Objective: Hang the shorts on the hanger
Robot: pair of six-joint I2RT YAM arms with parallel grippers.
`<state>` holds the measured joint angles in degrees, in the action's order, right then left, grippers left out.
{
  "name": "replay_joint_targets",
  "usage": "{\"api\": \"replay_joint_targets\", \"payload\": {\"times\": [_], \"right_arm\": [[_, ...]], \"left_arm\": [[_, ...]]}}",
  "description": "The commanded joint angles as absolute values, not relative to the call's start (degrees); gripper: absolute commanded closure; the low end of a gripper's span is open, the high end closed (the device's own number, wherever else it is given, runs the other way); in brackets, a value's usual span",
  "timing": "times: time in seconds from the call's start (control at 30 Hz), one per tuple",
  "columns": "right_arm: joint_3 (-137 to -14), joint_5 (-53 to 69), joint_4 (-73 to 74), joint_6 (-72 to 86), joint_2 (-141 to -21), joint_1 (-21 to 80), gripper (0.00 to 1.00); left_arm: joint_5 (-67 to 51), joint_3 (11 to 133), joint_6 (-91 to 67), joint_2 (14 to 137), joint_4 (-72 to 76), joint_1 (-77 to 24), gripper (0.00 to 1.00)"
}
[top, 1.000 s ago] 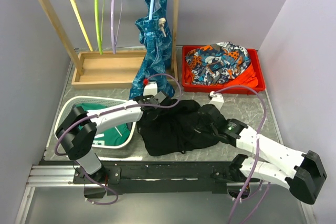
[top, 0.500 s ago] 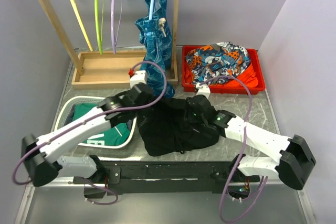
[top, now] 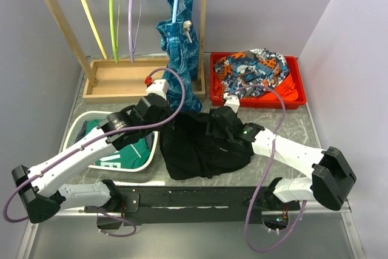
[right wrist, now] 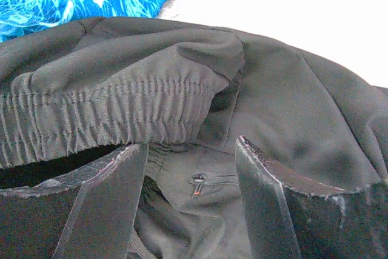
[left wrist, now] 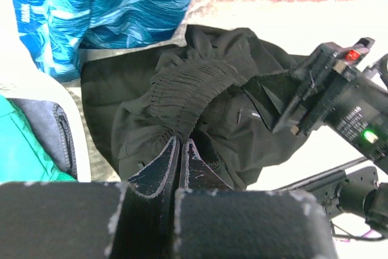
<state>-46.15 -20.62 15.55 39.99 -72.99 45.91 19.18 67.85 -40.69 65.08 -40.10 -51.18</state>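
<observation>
I should first move my right gripper away from my base to get onto the folded end of the elastic waistband [top: 208, 127].
The black shorts [top: 203, 150] lie bunched on the table in front of the arms. My left gripper [top: 171, 119] is shut on the shorts' elastic waistband [left wrist: 188, 89] and holds that edge raised at the heap's upper left. In the left wrist view its fingertips [left wrist: 171, 150] pinch the fabric together. My right gripper [top: 219, 121] is open, at the heap's upper right. In the right wrist view its jaws [right wrist: 191, 159] straddle the fabric just below the gathered waistband [right wrist: 109, 113] without closing on it. The lavender hanger [top: 134, 19] hangs bare on the wooden rack, behind and slightly left of my left gripper.
The wooden rack [top: 115, 80] also holds a yellow hanger [top: 90, 19], a lime-green hanger [top: 113, 19] and a teal-blue patterned garment [top: 179, 53]. A red bin [top: 291, 98] with patterned clothes stands at back right. A white basket [top: 76, 128] with green clothing sits at left.
My left gripper has pulled the shorts' waistband edge up and back toward the rack. My right gripper has moved left and away from me, up to the waistband, still open.
</observation>
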Motion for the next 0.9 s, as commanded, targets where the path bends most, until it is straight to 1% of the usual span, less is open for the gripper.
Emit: {"api": "replay_joint_targets", "payload": {"times": [0.0, 0.1, 0.27, 0.33, 0.37, 0.43, 0.53, 0.6, 0.63, 0.67, 0.7, 0.77, 0.87], "right_arm": [[-44.39, -23.38, 11.0, 43.24, -71.89, 45.7, 0.34], [-44.03, -23.82, 6.43, 43.68, -73.2, 45.7, 0.36], [-44.65, -28.9, 1.5, 46.4, -76.72, 45.7, 0.43], [-44.21, -29.18, -1.82, 46.49, -77.17, 45.7, 0.45], [-44.12, -29.61, -2.19, 47.1, -77.6, 45.7, 0.48], [-44.56, -31.81, -1.5, 47.11, -78.22, 45.62, 0.48], [-46.14, -37.43, 3.75, 46.41, -77.26, 44.57, 0.53], [-46.23, -39.02, 6.93, 45.97, -73.41, 42.64, 0.66], [-45.8, -38.68, 9.29, 44.92, -71.47, 39.32, 0.72], [-45.53, -37.98, 10.45, 44.3, -66.93, 37.72, 0.85], [-45.44, -37.36, 11.76, 43.69, -64.36, 35.79, 0.92], [-45.87, -35.52, 15.02, 40.62, -56.91, 31.74, 0.99], [-51.57, -30.25, 22.04, 35.7, -51.08, 29.71, 1.0]], "left_arm": [[16.61, 70.84, -38.85, 62.58, -38.41, -51.06, 0.99], [16.17, 71.28, -38.58, 61.7, -38.5, -51.15, 0.99], [16.0, 71.63, -38.76, 60.29, -39.29, -51.06, 0.99], [15.91, 71.46, -38.67, 59.59, -39.46, -51.06, 0.99], [16.26, 71.54, -38.67, 59.15, -39.64, -51.15, 0.99], [16.7, 71.72, -38.85, 58.63, -40.34, -51.06, 0.99], [19.07, 72.07, -38.94, 57.13, -41.57, -51.06, 0.99], [20.82, 71.9, -38.76, 56.08, -42.1, -51.06, 0.99], [21.18, 71.63, -38.59, 55.81, -42.27, -51.06, 0.99], [21.62, 71.11, -38.5, 55.11, -42.28, -51.06, 0.99], [22.14, 70.84, -38.5, 54.93, -42.19, -51.06, 0.99], [22.5, 69.79, -38.41, 54.23, -41.84, -51.06, 0.99], [23.64, 69.52, -38.41, 54.58, -41.92, -51.06, 0.99]]}}
